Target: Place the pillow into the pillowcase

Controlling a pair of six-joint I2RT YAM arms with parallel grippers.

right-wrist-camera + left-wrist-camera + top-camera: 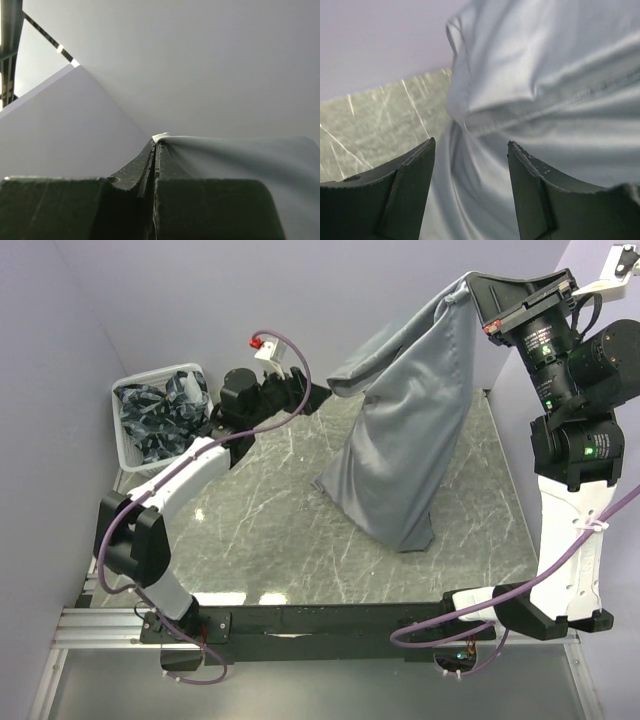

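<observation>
I should next slide my left gripper onto the pillowcase's loose corner, just beyond its fingers to the right in the top view, and close.
The grey pillowcase (405,440) hangs upright over the table, its bottom resting on the marble top. My right gripper (470,290) is shut on its top corner, high at the back right; the pinched cloth shows at the fingertips in the right wrist view (167,137). My left gripper (322,392) is open at the pillowcase's left edge, with grey cloth (545,100) filling the view beyond its spread fingers (415,170). The pillow is not visible; the pillowcase hangs limp and flat, as if empty.
A white basket (150,420) with dark blue-and-white patterned cloths stands at the back left. Lilac walls close in on the left, back and right. The marble tabletop (270,530) lies in front of the pillowcase.
</observation>
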